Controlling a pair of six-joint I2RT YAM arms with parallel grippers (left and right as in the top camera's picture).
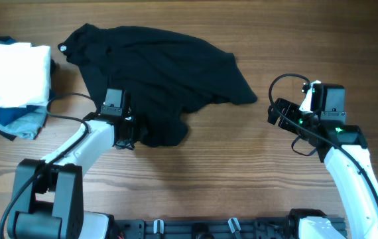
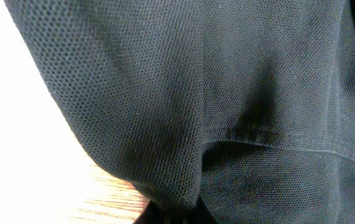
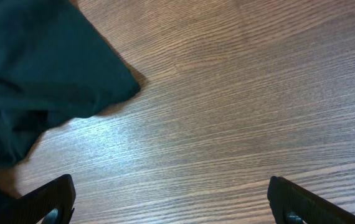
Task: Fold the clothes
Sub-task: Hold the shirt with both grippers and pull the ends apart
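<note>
The right gripper moves to the left in the overhead view and down onto the garment's jutting corner [image 1: 249,97] [image 3: 124,88] next, because it lies free on bare wood.
The black garment [image 1: 159,73] lies crumpled across the upper middle of the wooden table, with a small white round logo [image 1: 63,47] at its far left. My left gripper [image 1: 130,134] is shut on the garment's lower left edge; the left wrist view is filled by its black mesh fabric [image 2: 227,93], pinched at the jaws [image 2: 176,214]. My right gripper [image 1: 276,114] is open and empty over bare wood to the right of the garment; its wrist view shows the two fingers apart [image 3: 171,202] and a garment corner [image 3: 53,68] at the upper left.
A white folded cloth [image 1: 13,73] lies on blue and teal folded garments [image 1: 16,121] at the table's left edge. Bare wooden table [image 1: 242,172] spreads in front and to the right.
</note>
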